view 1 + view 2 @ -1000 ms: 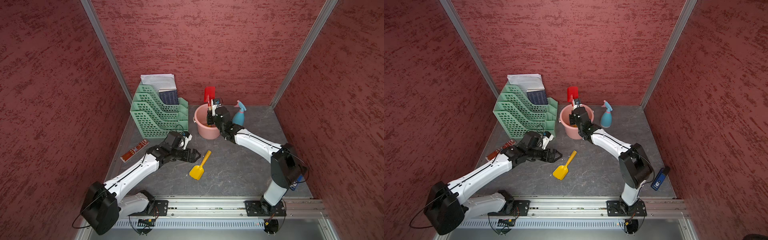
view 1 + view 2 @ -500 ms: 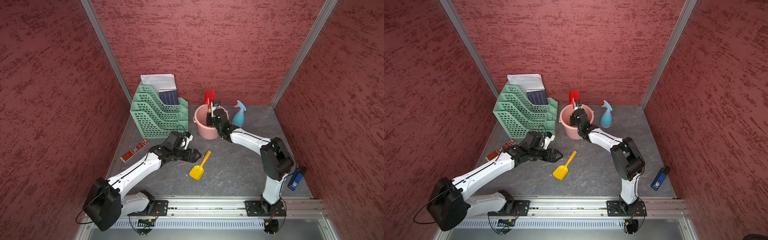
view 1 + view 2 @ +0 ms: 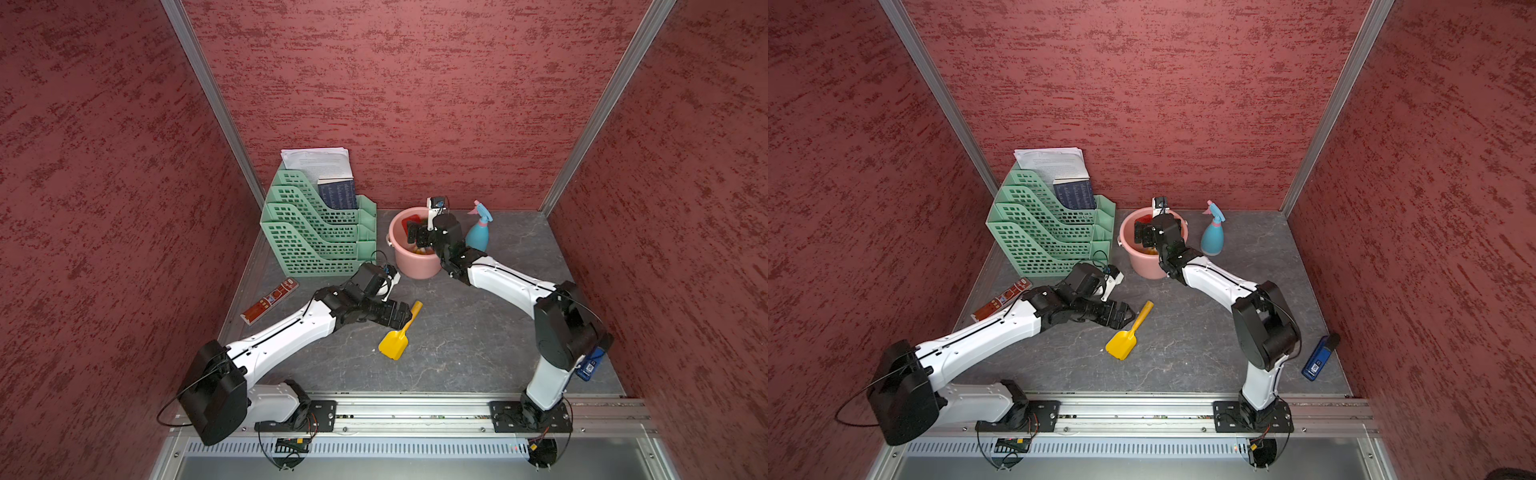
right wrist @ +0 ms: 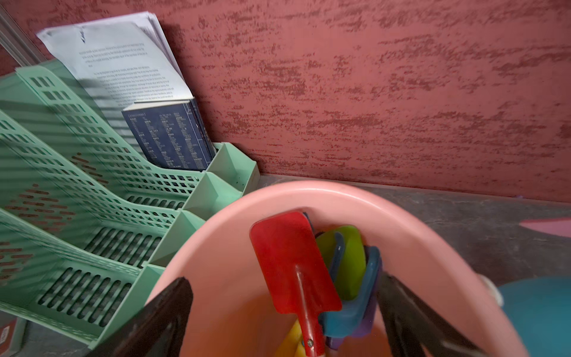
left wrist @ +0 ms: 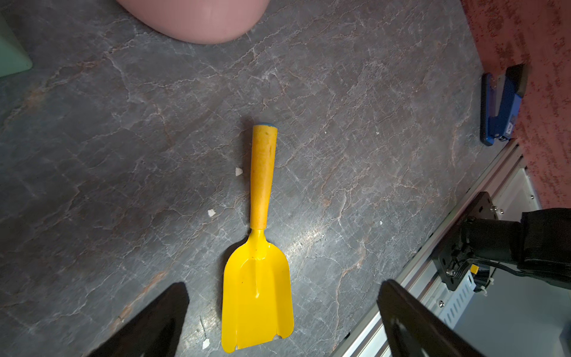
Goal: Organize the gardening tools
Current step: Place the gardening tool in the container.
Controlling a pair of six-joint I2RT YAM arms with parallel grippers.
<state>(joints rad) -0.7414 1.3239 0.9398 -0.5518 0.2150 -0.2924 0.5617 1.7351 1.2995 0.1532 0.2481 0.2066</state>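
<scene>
My left gripper shifts over the yellow scoop's handle [image 3: 1142,314] [image 5: 262,177] next and descends to close across it, since the handle lies below, already lined up between my fingers.
A yellow scoop [image 3: 395,338] [image 3: 1123,338] [image 5: 258,278] lies flat on the grey table. My left gripper [image 3: 405,313] [image 3: 1127,316] [image 5: 282,283] hangs open beside its handle, holding nothing. My right gripper [image 3: 415,237] [image 3: 1142,235] [image 4: 284,279] is open over the pink bucket [image 3: 409,266] [image 4: 222,247]. Inside the bucket stand the red spade [image 4: 293,262], a green trowel [image 4: 349,262], a blue fork [image 4: 355,312] and a purple scoop [image 4: 361,332]. The light-blue spray bottle [image 3: 477,232] [image 3: 1212,235] stands upright right of the bucket.
A green file rack [image 3: 311,232] with papers and a dark book stands left of the bucket. A red-brown packet [image 3: 269,301] lies by the left wall. A blue stapler [image 3: 1318,357] [image 5: 500,105] rests near the right wall. A metal rail [image 3: 415,411] runs along the front.
My right gripper has opened and let go of the red spade, which now sits lower in the bucket. My left gripper has crept closer to the yellow scoop.
</scene>
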